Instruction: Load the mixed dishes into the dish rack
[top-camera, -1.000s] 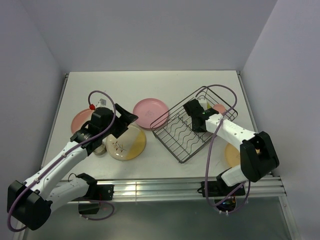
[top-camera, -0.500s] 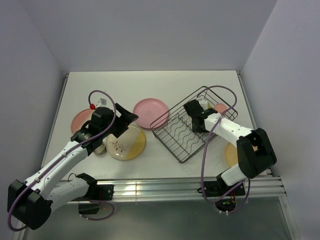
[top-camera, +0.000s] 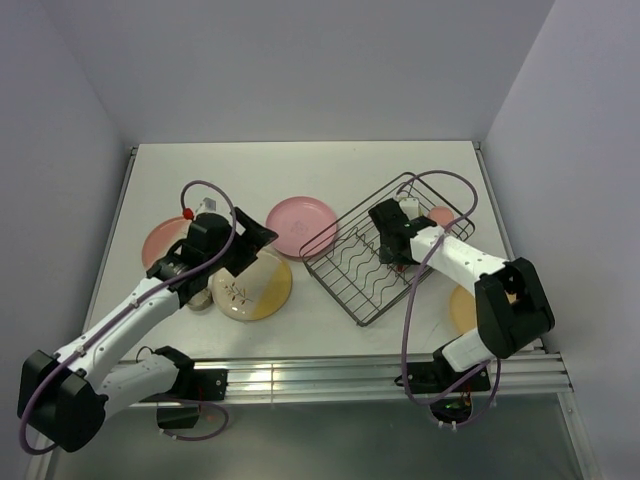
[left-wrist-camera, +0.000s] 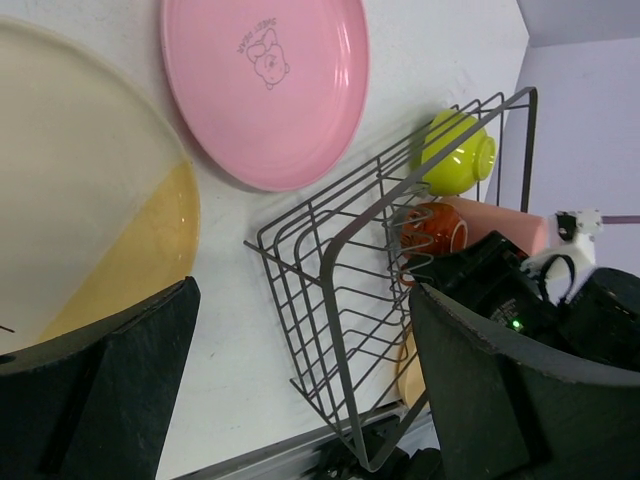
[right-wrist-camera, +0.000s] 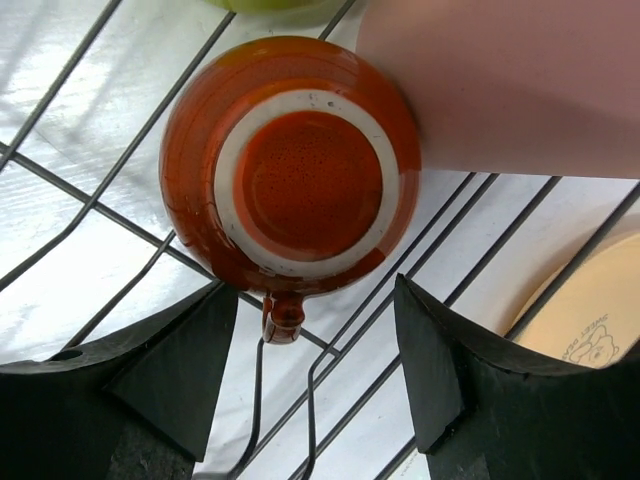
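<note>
The small grey cup is still outside the rack (top-camera: 368, 270), so my left gripper will next move back and down, turning onto the cup's rim by the cream-yellow plate.
The dark red-brown mug (right-wrist-camera: 290, 165) lies bottom-up on the wires of the dish rack (top-camera: 368, 270), its handle (right-wrist-camera: 283, 315) pointing toward me. My right gripper (right-wrist-camera: 318, 305) stands open just above its handle, a finger on each side, touching nothing. Against the mug leans the salmon cup (right-wrist-camera: 500, 80), and the lime-green bowl (left-wrist-camera: 455, 150) shows at the rack's far end. My left gripper (top-camera: 258, 238) hangs open and empty over the cream-yellow plate (top-camera: 262, 290). A pink plate (top-camera: 300, 222) lies between that plate and the rack.
A salmon-orange plate (top-camera: 158, 240) lies at the far left, partly under my left arm. A small grey cup (top-camera: 198, 299) sits by the cream-yellow plate. An orange plate (top-camera: 461, 310) lies right of the rack, half hidden by my right arm.
My right gripper has opened and let go of the mug, which now rests in the rack. The left arm has hardly moved.
</note>
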